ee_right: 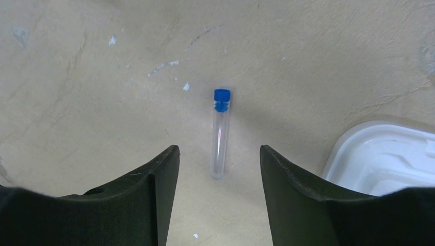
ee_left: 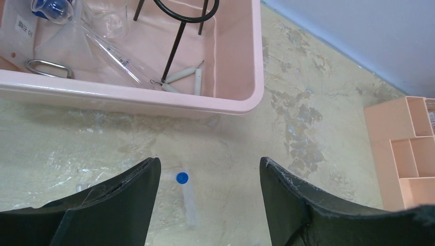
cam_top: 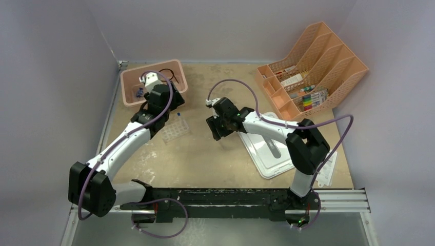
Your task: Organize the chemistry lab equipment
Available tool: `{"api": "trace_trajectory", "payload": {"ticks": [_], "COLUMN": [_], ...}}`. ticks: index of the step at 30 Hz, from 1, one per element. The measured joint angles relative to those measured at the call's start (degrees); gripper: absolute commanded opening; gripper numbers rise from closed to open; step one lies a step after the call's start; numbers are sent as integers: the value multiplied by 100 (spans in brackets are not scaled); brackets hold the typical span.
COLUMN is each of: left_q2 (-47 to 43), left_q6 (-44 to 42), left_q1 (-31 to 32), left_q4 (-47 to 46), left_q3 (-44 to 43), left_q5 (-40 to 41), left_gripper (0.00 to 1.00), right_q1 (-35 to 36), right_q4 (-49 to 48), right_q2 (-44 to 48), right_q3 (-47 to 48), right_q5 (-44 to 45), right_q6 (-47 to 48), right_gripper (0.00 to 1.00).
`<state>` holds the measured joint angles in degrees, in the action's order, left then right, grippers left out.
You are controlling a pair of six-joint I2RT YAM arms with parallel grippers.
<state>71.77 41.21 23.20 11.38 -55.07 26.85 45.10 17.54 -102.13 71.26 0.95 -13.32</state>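
The vial's length runs between the open fingers of my right gripper. The gripper should go down next toward the vial's end with the cap and close on the vial (ee_right: 221,114) beside its blue cap.
The pink bin (ee_left: 241,97) holds a black wire ring stand (ee_left: 173,48), silver tongs (ee_left: 48,67), a clear glass flask (ee_left: 110,20) and a blue-capped vial (ee_left: 54,7). My left gripper (ee_left: 210,169) hangs open and empty over the table just in front of the bin. Below it stands the clear tube rack (ee_left: 190,205) with one blue-capped vial (ee_left: 181,178) in it. My right gripper (ee_right: 219,151) is open, low over another blue-capped vial (ee_right: 220,133) lying flat on the table, whose round end lies between the fingertips without touching them.
A white lidded tray (cam_top: 272,148) lies right of the right gripper (cam_top: 215,128), its corner close to the right finger. An orange desk organizer (cam_top: 313,77) fills the back right. A printed paper slip (cam_top: 328,171) lies at the right edge. Grey walls enclose the table.
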Motion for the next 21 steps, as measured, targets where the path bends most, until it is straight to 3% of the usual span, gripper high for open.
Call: {"api": "trace_trajectory", "payload": {"ticks": [5,16,21], "left_q2": [-125,-365,-367], "left_q6": [35,278,568], "left_q1": [-17,-31,-31], "left_q4": [118,181,201], "left_q3": [-22,-22,4], "left_q5": [-2,48,-74], "left_gripper": [70,63,62], "right_q1": [168,243,243], "right_q4": [328,511,501], "right_q2": [-146,-807,-914], "right_q3": [98,267,407], "right_q5": [142,133,157], "right_q6": [98,96,72], "right_gripper": [59,39,38]}}
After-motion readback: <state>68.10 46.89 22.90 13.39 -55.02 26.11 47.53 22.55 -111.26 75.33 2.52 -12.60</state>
